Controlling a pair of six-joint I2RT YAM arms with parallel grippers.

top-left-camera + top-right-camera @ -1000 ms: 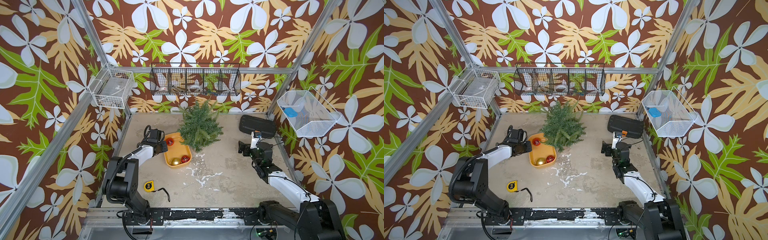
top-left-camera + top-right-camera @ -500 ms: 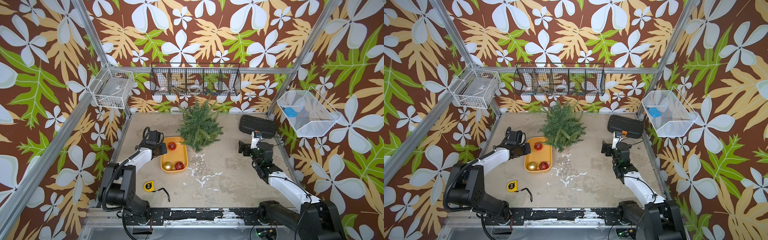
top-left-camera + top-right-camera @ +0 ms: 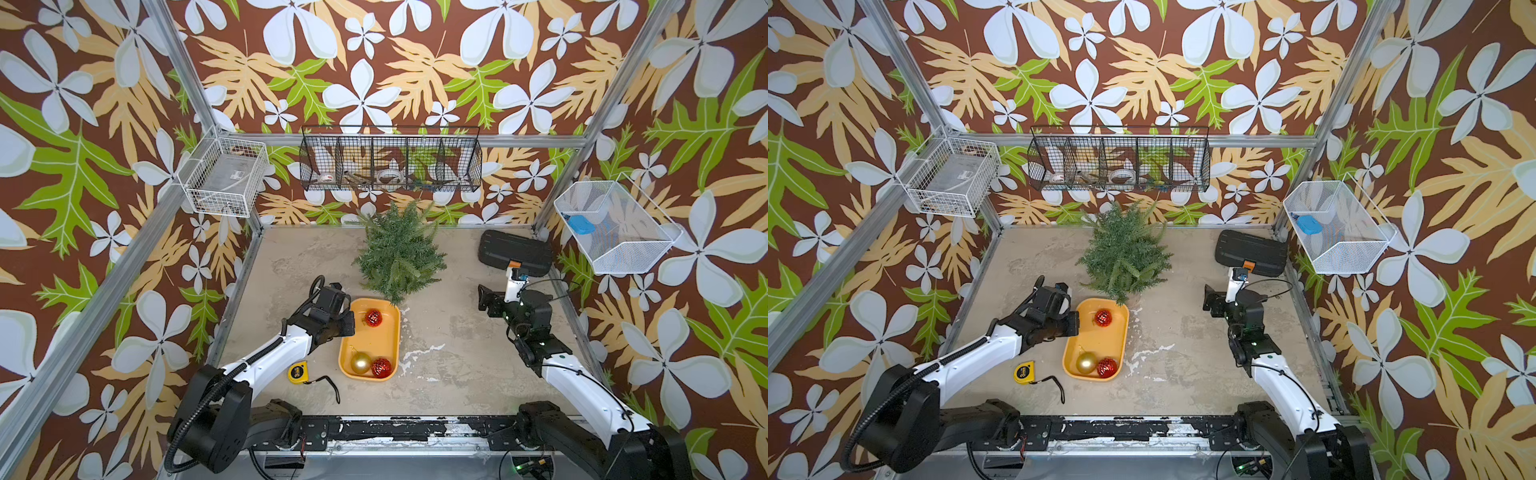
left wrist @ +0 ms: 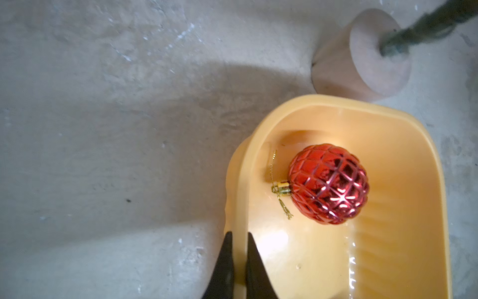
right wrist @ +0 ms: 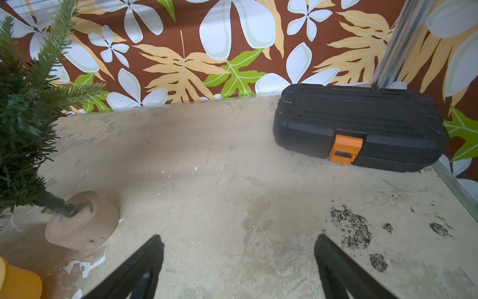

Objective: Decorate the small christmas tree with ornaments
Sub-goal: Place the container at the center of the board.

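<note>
Next I should slide the tray [image 3: 376, 340] with my left gripper toward my right gripper, over the white scuffs, and release the tray's rim there, since the ornaments lie far from that gripper.
The small christmas tree [image 3: 399, 253] stands at the back middle of the table on a round wooden base [image 4: 362, 54], and no ornaments hang on it. A yellow tray [image 3: 376, 340] lies in front of it. It holds a faceted red ornament [image 4: 328, 183] at its far end, and a gold ornament [image 3: 360, 363] beside another red one [image 3: 381, 367] at its near end. My left gripper [image 4: 238, 234] is shut on the tray's left rim, one finger inside and one outside. My right gripper [image 5: 239, 237] stands open over bare table, right of the tree.
A yellow tape measure [image 3: 298, 371] with a black strap lies left of the tray's near end. A black case [image 3: 515, 251] with an orange latch sits at the back right. Wire baskets hang on the back and side walls.
My left gripper closed on the tray's rim, then drew the tray toward the front and right. The ornaments rolled inside it. The right arm shifted slightly, its elbow moving toward the front.
</note>
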